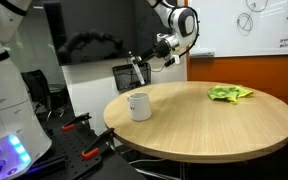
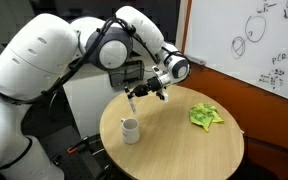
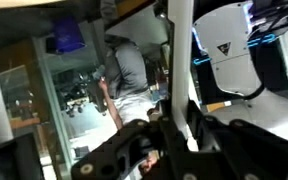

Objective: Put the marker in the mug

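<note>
My gripper moves down toward the white mug's open top (image 1: 139, 96) below it next and releases the marker there, because the marker's tip still hangs above the mug's rim.
A white mug (image 1: 138, 106) stands upright near the edge of the round wooden table (image 1: 214, 125); it also shows in an exterior view (image 2: 130, 130). My gripper (image 1: 140, 62) hangs in the air above and slightly behind the mug, seen in both exterior views (image 2: 144, 91). It is shut on a thin white marker (image 2: 132, 101) that points down toward the mug without reaching it. In the wrist view the marker (image 3: 179, 70) runs as a white bar between the dark fingers (image 3: 174, 125). The mug is out of the wrist view.
A crumpled green cloth (image 1: 228, 93) lies on the far side of the table, also in an exterior view (image 2: 204, 116). A whiteboard (image 2: 254, 45) covers the wall behind. Clamps and a black stand (image 1: 84, 140) sit low beside the table.
</note>
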Motion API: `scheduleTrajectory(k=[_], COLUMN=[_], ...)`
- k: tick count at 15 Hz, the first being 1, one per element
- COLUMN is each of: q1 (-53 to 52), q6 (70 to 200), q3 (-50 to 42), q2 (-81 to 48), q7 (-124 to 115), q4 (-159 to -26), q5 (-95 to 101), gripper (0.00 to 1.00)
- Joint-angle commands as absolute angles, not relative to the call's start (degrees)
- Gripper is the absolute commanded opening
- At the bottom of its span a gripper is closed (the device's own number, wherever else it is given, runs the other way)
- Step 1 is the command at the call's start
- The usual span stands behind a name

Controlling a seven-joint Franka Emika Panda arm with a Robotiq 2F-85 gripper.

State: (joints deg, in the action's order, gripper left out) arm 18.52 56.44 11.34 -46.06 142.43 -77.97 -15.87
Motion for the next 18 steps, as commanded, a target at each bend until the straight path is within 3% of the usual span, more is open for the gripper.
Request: scheduleTrajectory(k=[1,2,3,9,18], q1=[18.0,18.1,24.8,36.1,33.7], q6=[48.4,46.5,45.4,36.6,39.0], q3=[10.8,10.8,21.0,43.5,41.6], q2=[-50.4,-51.3,-53.9,-66.1,-68.4], q7=[150.7,152.9,149.0,149.3,148.6], q4=[-73.1,-72.4,-70.8,-64.8,-64.5], q5=[-16.1,-15.9,-13.0,0.8,9.3], gripper=[0.05,0.05,0.05,0.05,0.05])
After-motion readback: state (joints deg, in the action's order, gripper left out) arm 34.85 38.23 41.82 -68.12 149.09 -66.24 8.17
